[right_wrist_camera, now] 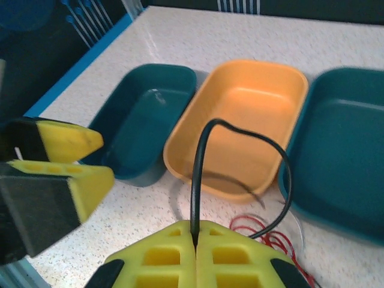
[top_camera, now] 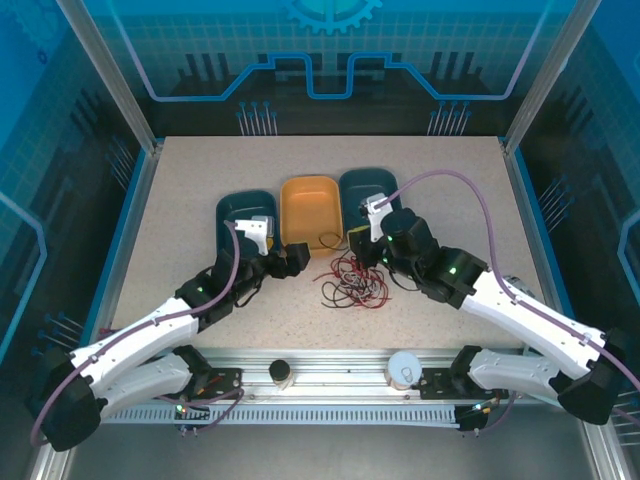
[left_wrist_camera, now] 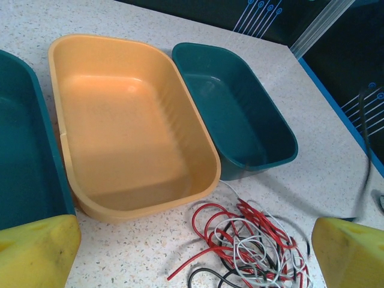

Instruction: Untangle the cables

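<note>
I will pull the black cable in my right gripper outward off the red wires next. Then I will release it over the nearer teal tray, which is empty.
The cables (left_wrist_camera: pixel 252 240) lie in a loose red, black and whitish tangle on the table in front of the trays, also seen from above as the cables (top_camera: pixel 350 280). My left gripper (left_wrist_camera: pixel 195 264) hangs open just left of the tangle, its yellow fingertips (left_wrist_camera: pixel 36 249) wide apart with nothing between them. My right gripper (right_wrist_camera: pixel 195 231) is shut on a black cable (right_wrist_camera: pixel 196 180), which rises from the jaws, arcs over and drops back toward the red wires (right_wrist_camera: pixel 270 237). From above, the left gripper (top_camera: pixel 296 260) and right gripper (top_camera: pixel 372 250) flank the tangle.
Three empty trays stand side by side behind the tangle: a teal tray (top_camera: pixel 232 215), an orange tray (top_camera: pixel 295 190) and another teal tray (top_camera: pixel 350 185). The left gripper's yellow fingers (right_wrist_camera: pixel 60 144) are close on the right wrist camera's left. Speckled tabletop (top_camera: pixel 180 240) stretches left and right.
</note>
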`<state>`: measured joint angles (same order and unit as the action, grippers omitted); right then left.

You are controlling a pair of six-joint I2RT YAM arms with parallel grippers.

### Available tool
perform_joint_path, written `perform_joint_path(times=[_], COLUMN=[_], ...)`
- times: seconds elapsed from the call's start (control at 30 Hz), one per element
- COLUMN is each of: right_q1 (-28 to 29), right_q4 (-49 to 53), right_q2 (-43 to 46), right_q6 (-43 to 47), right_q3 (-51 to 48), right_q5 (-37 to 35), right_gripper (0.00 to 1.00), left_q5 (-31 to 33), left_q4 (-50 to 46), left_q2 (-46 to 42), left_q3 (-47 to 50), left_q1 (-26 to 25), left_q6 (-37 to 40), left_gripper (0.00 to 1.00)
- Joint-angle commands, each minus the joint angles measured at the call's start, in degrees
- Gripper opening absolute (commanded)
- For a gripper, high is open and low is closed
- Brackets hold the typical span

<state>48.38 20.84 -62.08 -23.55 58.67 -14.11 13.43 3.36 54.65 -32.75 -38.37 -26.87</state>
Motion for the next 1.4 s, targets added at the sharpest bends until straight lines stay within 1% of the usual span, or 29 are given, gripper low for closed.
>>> perform_joint_path(times=[0.0, 0.03, 0.1, 0.3, 0.37, 0.43, 0.6, 0.83, 1.0, 1.3, 1.37], right_q1=[0.93, 0.90, 0.93, 0.17, -0.88, -2.66, -7.78, -15.04, -17.89, -21.87, -22.53], right_q4=[-4.27, -5.01, -5.31, -1.68, 0.27, 1.82, 2.17, 2.92, 1.76, 2.02, 2.27], right_q2=[-0.66, -0.71, -0.93, -2.60, -3.99, -5.51, -9.66, -18.90, -25.43, -36.74, -38.66], right_q6=[5.49, 5.93, 6.64, 9.44, 10.10, 10.21, 10.69, 11.19, 11.28, 9.38, 9.04], right_q3=[2.85, 3.29, 4.67, 9.26, 11.39, 13.12, 15.83, 20.05, 21.93, 26.17, 26.75], right_q5=[3.79, 4.69, 4.30, -3.02, -5.28, -6.10, -4.35, -3.23, -3.64, 0.34, 2.73], right_gripper=[0.00, 0.00, 0.00, 0.00, 0.00, 0.00, 0.00, 0.00, 0.00, 0.00, 0.00], left_q5=[-1.28, -1.05, -1.04, -1.74, -1.75, -1.59, -0.27, 1.23, 1.41, 1.79, 1.99], left_q4=[1.13, 0.89, 0.91, 1.88, 2.07, 2.18, 1.25, -0.45, -0.39, -0.95, -1.90], left_q2=[-0.94, -1.01, -1.20, -2.28, -2.94, -3.78, -6.17, -7.55, -7.20, -6.03, -5.71], left_q3=[-1.07, -1.08, -0.96, 0.17, 0.58, 1.09, 2.16, 2.69, 2.61, 2.02, 1.56], left_q1=[-0.22, -0.23, -0.26, -0.21, -0.26, -0.22, -0.15, -0.16, -0.20, -0.04, 0.00], left_q6=[1.37, 1.37, 1.18, 0.09, -0.24, -0.40, -0.86, -1.23, -1.35, -2.22, -2.25], left_gripper=[0.99, 0.99, 0.99, 0.99, 0.99, 0.99, 0.99, 0.99, 0.99, 0.99, 0.99])
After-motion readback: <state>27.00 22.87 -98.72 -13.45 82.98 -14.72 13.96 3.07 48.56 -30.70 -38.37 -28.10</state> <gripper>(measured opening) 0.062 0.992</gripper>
